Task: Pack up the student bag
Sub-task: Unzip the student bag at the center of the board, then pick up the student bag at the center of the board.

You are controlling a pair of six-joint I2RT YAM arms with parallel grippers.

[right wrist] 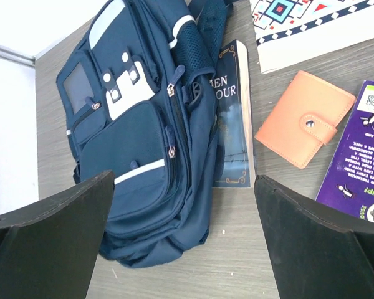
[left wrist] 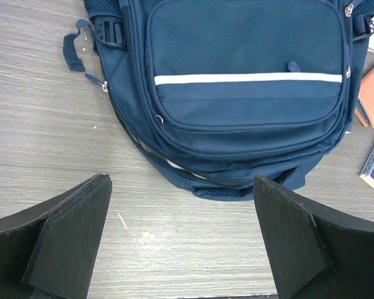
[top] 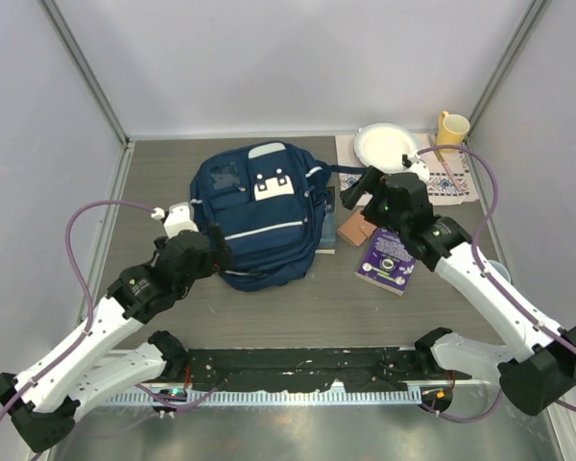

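The strap beside the mesh pocket lies exposed along the bag's edge, so my right gripper moves down and left in the top view onto it next.
The student bag (top: 259,216), navy with a pale stripe and a white buckle patch, lies flat on the table, front pockets up. Its lower end (left wrist: 246,75) fills the left wrist view, where a zip gapes slightly over pale lining. My left gripper (top: 214,254) (left wrist: 181,187) stands open over the bag's lower left part. My right gripper (top: 363,189) (right wrist: 184,180) hangs open above the bag's right side (right wrist: 137,156), holding nothing. A blue book (top: 326,229) (right wrist: 234,124) lies partly tucked under the bag's right edge.
An orange wallet (top: 355,228) (right wrist: 305,118) and a purple book (top: 387,259) (right wrist: 358,156) lie right of the bag. At the back right are a patterned cloth (top: 456,182), a white plate (top: 384,146) and a yellow mug (top: 451,127). Walls enclose three sides.
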